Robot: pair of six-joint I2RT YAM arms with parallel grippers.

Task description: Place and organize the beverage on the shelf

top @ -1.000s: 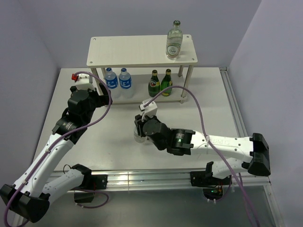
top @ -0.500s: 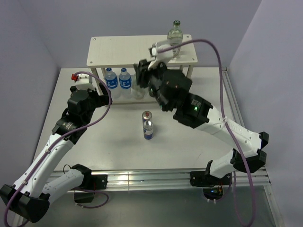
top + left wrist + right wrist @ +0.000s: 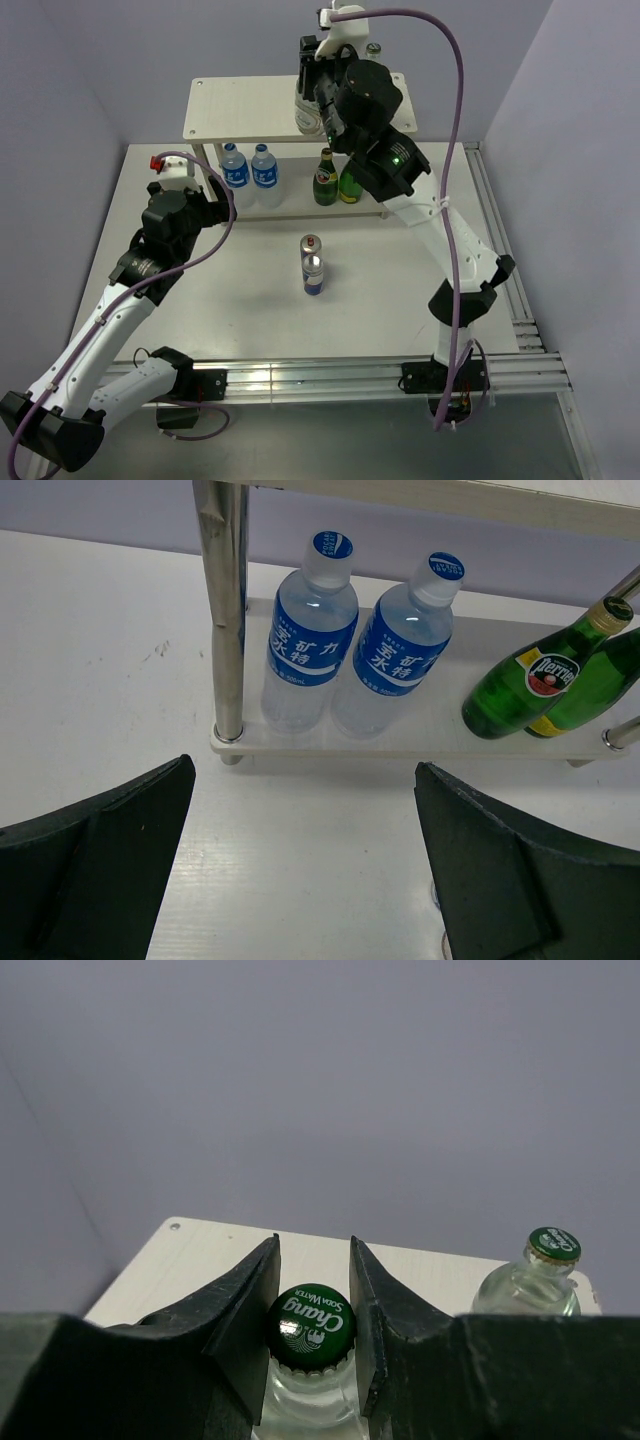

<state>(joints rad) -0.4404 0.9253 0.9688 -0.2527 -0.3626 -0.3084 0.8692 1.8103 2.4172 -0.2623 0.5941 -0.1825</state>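
Next, my right gripper shifts to the right in the top view, lowers the green-capped bottle and releases it, as bare board beside the second bottle lies below there.
My right gripper is shut on the green-capped neck of a clear glass soda-water bottle. It holds the bottle upright over the middle of the shelf's top board, where the bottle shows just under the wrist. A second clear glass bottle stands to its right on the same board. The lower board holds two blue-labelled water bottles and two green glass bottles. Two slim cans stand on the table in front of the shelf. My left gripper is open and empty, low over the table facing the shelf.
The shelf's metal leg stands just left of the water bottles. Walls close in behind and beside the shelf. The table's right rail runs along its right edge.
My right arm has risen from the table in front of the shelf to above the top board, carrying the clear bottle. The two cans are now uncovered. The left arm has not moved.
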